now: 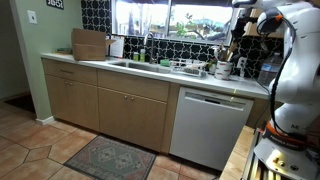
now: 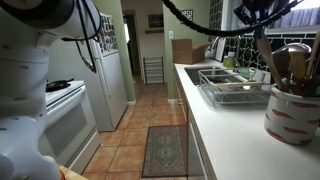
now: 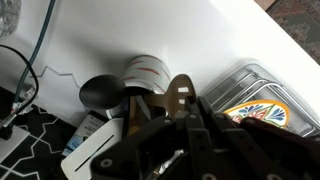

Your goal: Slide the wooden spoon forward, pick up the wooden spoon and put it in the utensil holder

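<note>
I need to move my gripper slightly toward the black ladle over the utensil holder (image 2: pixel 290 112) next and then let go of the wooden spoon, because the utensil holder's opening (image 2: pixel 297 94) is right below.
The utensil holder (image 2: pixel 290 112) is a white crock with red stripes on the counter, next to the dish rack. It holds several utensils. In the wrist view I look down on the utensil holder (image 3: pixel 146 71), with a black ladle (image 3: pixel 100 92) in it. My gripper (image 3: pixel 185 122) hangs right above the holder. The jaws look closed on the wooden spoon (image 3: pixel 181 92), whose slotted head points down towards the holder's mouth. In an exterior view the gripper (image 1: pixel 238 42) is over the holder (image 1: pixel 222 69) at the counter's near end.
A wire dish rack (image 2: pixel 236 92) stands beside the holder and a colourful plate (image 3: pixel 262 108) lies in it. The sink (image 1: pixel 140 64) and a cardboard box (image 1: pixel 90 44) are farther along the counter. A stove (image 2: pixel 60 100) stands across the aisle.
</note>
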### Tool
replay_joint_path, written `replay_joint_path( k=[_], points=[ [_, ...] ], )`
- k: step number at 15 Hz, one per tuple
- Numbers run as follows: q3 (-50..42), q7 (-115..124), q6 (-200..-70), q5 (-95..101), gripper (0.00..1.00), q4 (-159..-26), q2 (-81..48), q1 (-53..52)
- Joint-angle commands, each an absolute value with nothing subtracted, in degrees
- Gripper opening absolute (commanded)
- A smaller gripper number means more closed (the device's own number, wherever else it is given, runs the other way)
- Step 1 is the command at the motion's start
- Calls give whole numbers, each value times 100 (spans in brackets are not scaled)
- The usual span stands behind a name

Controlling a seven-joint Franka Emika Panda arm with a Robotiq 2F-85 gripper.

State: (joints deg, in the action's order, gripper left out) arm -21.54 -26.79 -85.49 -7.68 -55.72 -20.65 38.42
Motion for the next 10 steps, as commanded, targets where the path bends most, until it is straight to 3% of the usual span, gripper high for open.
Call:
replay_joint_path(
  k=[1, 10],
  points=[
    [-1898, -2378, -8228, -905, 1, -4854, -2567, 4290],
    [-1883, -1879, -8230, -691, 1, -4221, -3130, 4397]
  ],
)
